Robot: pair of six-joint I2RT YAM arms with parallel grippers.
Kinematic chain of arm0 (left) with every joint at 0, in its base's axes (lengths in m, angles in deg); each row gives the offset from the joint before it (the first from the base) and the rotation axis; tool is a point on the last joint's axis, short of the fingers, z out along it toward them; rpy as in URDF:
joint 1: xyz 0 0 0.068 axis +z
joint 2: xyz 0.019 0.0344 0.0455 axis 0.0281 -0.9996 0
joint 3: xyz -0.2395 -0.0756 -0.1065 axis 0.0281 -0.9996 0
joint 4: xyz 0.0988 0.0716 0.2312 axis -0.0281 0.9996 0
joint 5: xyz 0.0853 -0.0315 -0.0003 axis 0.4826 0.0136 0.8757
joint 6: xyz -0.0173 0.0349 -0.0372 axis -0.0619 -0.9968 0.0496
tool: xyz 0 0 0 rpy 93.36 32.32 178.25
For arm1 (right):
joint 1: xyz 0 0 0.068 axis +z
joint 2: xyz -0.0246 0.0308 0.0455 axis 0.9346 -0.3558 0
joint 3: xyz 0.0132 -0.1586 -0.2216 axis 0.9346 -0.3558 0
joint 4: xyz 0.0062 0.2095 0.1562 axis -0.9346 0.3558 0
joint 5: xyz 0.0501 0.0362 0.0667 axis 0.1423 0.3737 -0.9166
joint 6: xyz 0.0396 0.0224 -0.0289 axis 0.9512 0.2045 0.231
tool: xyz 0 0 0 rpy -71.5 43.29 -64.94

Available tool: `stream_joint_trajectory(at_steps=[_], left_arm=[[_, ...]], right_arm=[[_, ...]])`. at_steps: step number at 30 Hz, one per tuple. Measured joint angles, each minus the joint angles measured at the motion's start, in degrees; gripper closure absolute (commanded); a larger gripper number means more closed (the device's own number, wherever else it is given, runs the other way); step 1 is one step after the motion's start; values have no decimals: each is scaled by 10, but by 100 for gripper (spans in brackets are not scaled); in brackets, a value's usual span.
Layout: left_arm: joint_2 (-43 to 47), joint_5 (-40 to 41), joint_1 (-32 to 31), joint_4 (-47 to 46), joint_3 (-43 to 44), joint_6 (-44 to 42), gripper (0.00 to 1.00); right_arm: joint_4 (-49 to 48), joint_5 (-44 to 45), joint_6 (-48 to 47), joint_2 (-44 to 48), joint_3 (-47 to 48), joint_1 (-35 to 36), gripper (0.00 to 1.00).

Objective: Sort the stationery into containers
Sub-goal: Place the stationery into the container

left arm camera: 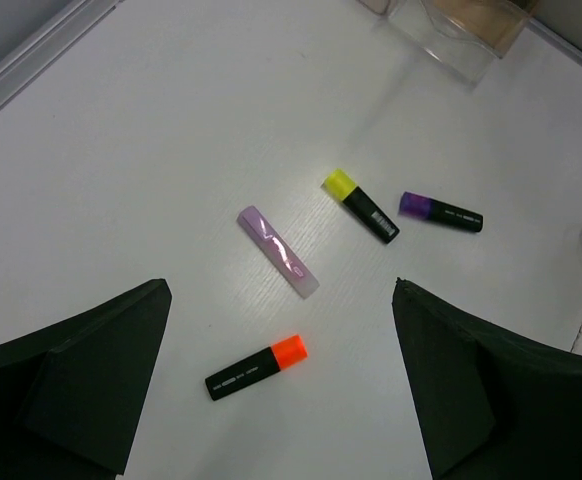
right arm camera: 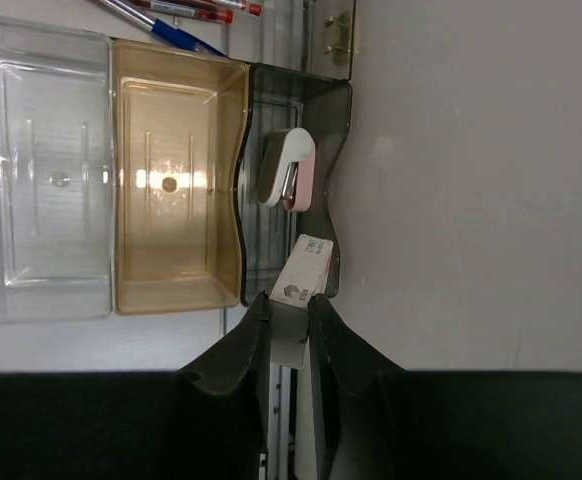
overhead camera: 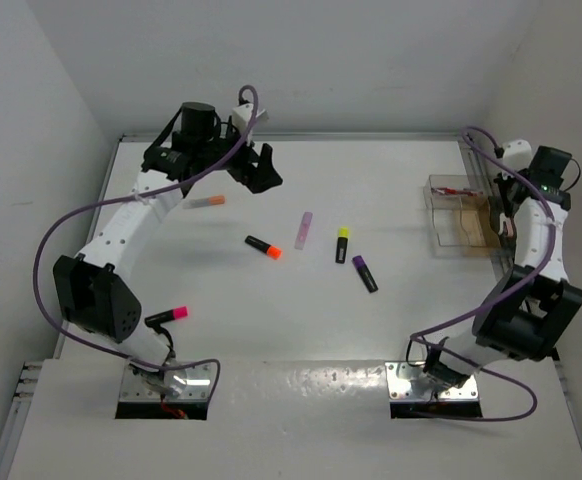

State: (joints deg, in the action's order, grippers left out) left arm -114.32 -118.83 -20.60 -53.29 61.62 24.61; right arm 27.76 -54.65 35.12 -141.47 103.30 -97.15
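Observation:
I should next lower the eraser with my right gripper and move it outward over the far end of the grey tray (right arm camera: 331, 130), which is empty beyond the white-and-pink item.
My left gripper (overhead camera: 258, 168) is open and empty, raised over the far left of the table. In the left wrist view (left arm camera: 281, 300) it hangs above an orange-capped highlighter (left arm camera: 256, 367) (overhead camera: 264, 246). Beyond lie a lilac marker (left arm camera: 277, 251) (overhead camera: 303, 229), a yellow-capped highlighter (left arm camera: 361, 205) (overhead camera: 342, 244) and a purple-capped one (left arm camera: 441, 211) (overhead camera: 364, 273). A pink-capped highlighter (overhead camera: 168, 315) lies near the left arm. My right gripper (right arm camera: 289, 305) (overhead camera: 503, 208) is shut on a white eraser (right arm camera: 303, 278), over the near end of a smoky grey tray (right arm camera: 331, 130).
Beside the grey tray stand an amber tray (right arm camera: 176, 290) and a clear tray (right arm camera: 41, 295); all three show at the right table edge (overhead camera: 449, 240). A white-and-pink item (right arm camera: 286, 168) lies in the grey tray. Red and blue pens (right arm camera: 186, 12) lie beyond. An orange-tipped pen (overhead camera: 204, 202) lies far left.

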Motion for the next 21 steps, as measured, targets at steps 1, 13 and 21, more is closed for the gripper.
stream_joint_trajectory(at_steps=[1,13,21], left_arm=[[0,-8,4,0,0,-2,0],[-2,36,-58,5,-2,-39,0],[7,48,-58,-10,-39,-30,0]], right_arm=[[-8,0,-1,-10,0,-1,100],[-96,-5,0,-124,12,-11,100],[-106,-2,47,-212,79,-12,100]])
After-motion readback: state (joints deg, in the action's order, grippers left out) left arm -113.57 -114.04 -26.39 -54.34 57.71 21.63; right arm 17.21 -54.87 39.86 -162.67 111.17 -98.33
